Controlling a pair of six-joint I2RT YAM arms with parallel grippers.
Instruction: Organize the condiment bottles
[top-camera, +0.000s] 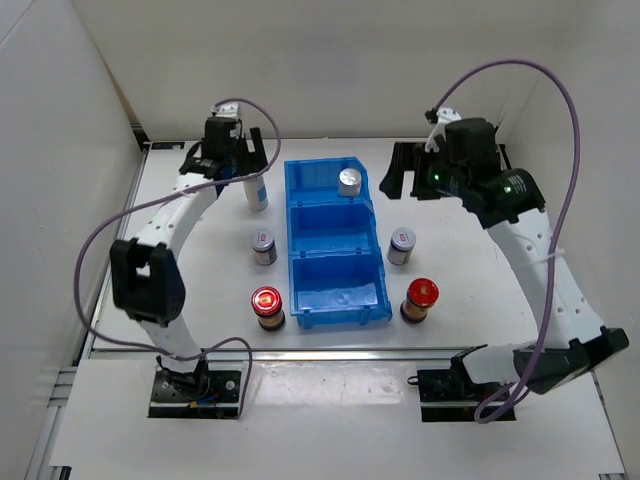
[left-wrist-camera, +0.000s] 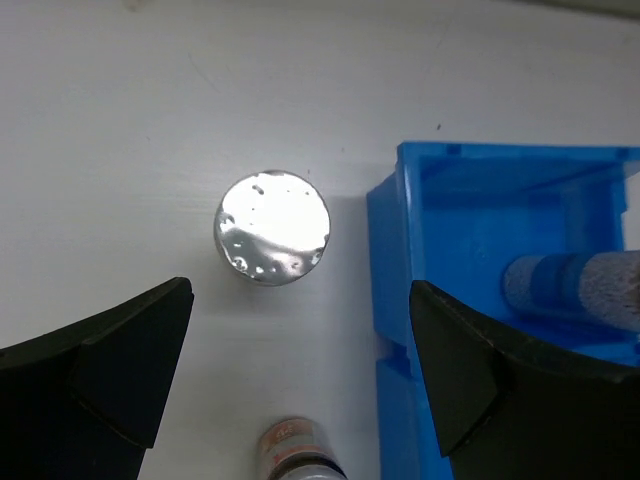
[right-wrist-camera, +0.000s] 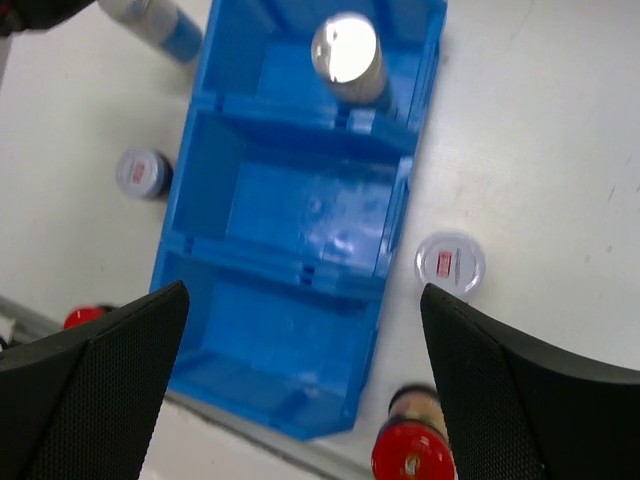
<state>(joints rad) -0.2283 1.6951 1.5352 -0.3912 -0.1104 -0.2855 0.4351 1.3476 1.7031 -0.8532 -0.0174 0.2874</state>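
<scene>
The robot's open left gripper will go down next until its fingers are on both sides of the tall bottle's shiny cap (left-wrist-camera: 272, 228) and close there, because this bottle is still outside the blue bin.
One tall silver-capped bottle (top-camera: 348, 181) stands in the far compartment of the blue bin (top-camera: 292, 215). The other (top-camera: 257, 190) stands on the table left of the bin, and its shiny cap (left-wrist-camera: 272, 228) shows just beyond my open left gripper (left-wrist-camera: 300, 370), which hovers above it (top-camera: 245, 165). White-lidded jars (top-camera: 263, 245) (top-camera: 401, 244) and red-capped jars (top-camera: 267, 305) (top-camera: 421, 297) stand on either side of the bin. My right gripper (top-camera: 405, 170) is open and empty, high above the bin's far right; its wrist view (right-wrist-camera: 305, 390) looks down on the bin (right-wrist-camera: 180, 200).
The bin's middle and near compartments hold nothing. White walls close in the table at the left and back. The table's near edge runs just in front of the red-capped jars, with both arm bases beyond it.
</scene>
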